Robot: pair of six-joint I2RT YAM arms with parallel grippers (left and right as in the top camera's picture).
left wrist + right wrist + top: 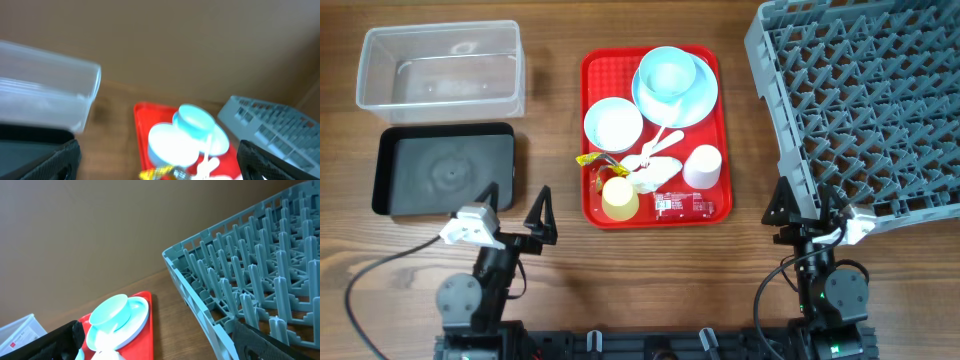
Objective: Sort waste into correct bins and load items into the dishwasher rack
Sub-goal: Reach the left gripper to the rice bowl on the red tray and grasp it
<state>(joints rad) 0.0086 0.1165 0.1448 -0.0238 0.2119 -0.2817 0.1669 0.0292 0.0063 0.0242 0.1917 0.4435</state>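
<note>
My left gripper will move outward and to the right in the overhead view, tilting down, onto the second bowl's spoon-side rim (640,131) (197,150), because that rim is uncovered.
On a red serving tray (710,130) sit a light blue plate (698,100) with a bowl (667,72) on it, a second bowl (613,123), a yellow cup (619,198), a white cup (702,166), a white spoon (660,146), a yellow wrapper (592,158), a red wrapper (682,205) and a crumpled tissue (655,178). I cannot make out any loose grains. The clear tub (440,65) and black tray (445,170) lie at the left. The grey rack (865,100) is at the right. My left gripper (516,207) and right gripper (803,210) are open and empty near the front edge.
The left wrist view shows the clear tub (45,95), the red tray (142,120), the stacked bowl (195,120) and the rack (275,125), all blurred. The right wrist view shows the rack's corner (250,270) and the plate (137,320) on the tray.
</note>
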